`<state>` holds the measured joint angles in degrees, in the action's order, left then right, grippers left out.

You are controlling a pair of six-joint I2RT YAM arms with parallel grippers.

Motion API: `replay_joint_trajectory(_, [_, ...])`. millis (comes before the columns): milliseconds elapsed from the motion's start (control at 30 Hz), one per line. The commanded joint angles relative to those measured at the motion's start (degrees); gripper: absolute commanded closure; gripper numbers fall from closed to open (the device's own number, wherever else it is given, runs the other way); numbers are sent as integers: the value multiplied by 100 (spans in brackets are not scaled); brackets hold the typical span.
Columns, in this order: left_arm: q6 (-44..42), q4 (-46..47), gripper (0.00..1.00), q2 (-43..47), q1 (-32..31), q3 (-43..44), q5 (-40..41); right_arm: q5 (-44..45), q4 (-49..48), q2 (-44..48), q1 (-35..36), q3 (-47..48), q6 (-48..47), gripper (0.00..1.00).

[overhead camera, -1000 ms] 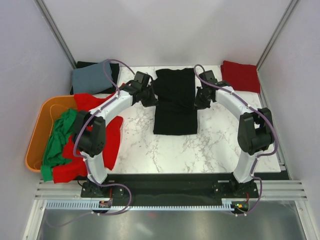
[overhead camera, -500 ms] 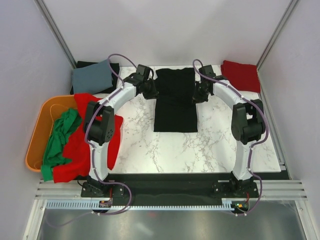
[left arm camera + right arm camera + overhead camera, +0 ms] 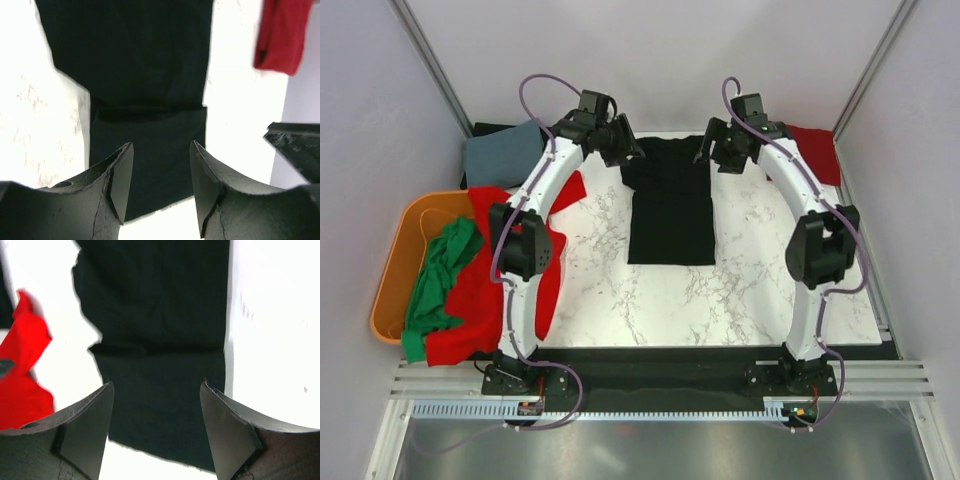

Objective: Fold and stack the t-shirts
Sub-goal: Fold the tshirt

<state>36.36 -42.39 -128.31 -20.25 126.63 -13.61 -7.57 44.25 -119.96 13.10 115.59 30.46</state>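
The black t-shirt has been folded up only once from its near end and is still long, so my right gripper will next come back and down onto the black t-shirt's near corner farthest from the orange tub (image 3: 213, 469).
A black t-shirt (image 3: 670, 205) lies flat on the marble table as a long folded strip, with a crosswise fold line halfway along it. My left gripper (image 3: 628, 152) hovers open over its far left corner, and my right gripper (image 3: 706, 156) hovers open over its far right corner. In the left wrist view the black t-shirt (image 3: 145, 100) fills the space beyond my empty left gripper (image 3: 161, 145). The right wrist view shows the same black t-shirt (image 3: 160, 340) below my empty right gripper (image 3: 156, 384). Neither gripper touches the cloth.
A folded red shirt (image 3: 817, 152) sits at the back right. A grey-blue shirt (image 3: 502, 155) lies on a black one at the back left. An orange tub (image 3: 390, 275) at the left holds a green shirt (image 3: 440, 275) and a red shirt (image 3: 485, 300) that spills onto the table.
Both grippers opened, let go of the black t-shirt's near edge, folded up to its middle, and rose toward the back of the table. The shirt now lies stretched out flat.
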Motion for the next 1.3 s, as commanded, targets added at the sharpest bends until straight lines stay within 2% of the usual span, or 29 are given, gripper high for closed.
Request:
replay_joint_trajectory(0, [-77, -349, 43, 999, -31, -470, -55, -139, -91, 1225, 271, -1079, 109, 23])
replay_joint_trajectory(100, [-85, -270, 44, 1624, -154, -1568, -90, -279, -521, 2052, 447, -2617, 241, 23])
replay_joint_trajectory(133, [-103, -209, 44, 1799, -268, -2197, -81, -341, -670, 2265, 465, -3421, 276, 23])
replay_joint_trajectory(233, [11, 283, 45, 2476, -427, -3606, -98, -919, -1617, 2942, 474, -4847, 478, 26])
replay_joint_trajectory(300, [238, 714, 46, 2951, -471, -4553, -186, -1333, -1822, 3119, 483, -5299, 540, 31])
replay_joint_trajectory(367, [415, 951, 47, 3249, -489, -5102, -212, -1483, -2199, 3137, 474, -5851, 558, 33])
replay_joint_trajectory(400, [529, 1187, 47, 3529, -515, -5574, -213, -1484, -2253, 3111, 474, -5968, 558, 34])
replay_joint_trajectory(500, [653, 1443, 47, 3987, -541, -6235, -204, -1196, -2254, 2979, 474, -6224, 391, 34])
replay_joint_trajectory(800, [688, 1778, 47, 4394, -550, -7028, -125, -1097, -2535, 3119, 360, -6593, 92, 28])
replay_joint_trajectory(1067, [820, 2165, 47, 4253, -559, -7135, -222, -1396, -3089, 2874, 114, -6778, 39, 29])
replay_joint_trajectory(1133, [820, 2244, 47, 4227, -559, -7134, -221, -1448, -3185, 2777, 87, -6778, 4, 32])
replay_joint_trajectory(1267, [811, 2367, 47, 4069, -568, -7152, -221, -1545, -3335, 2627, 43, -6857, -40, 47])
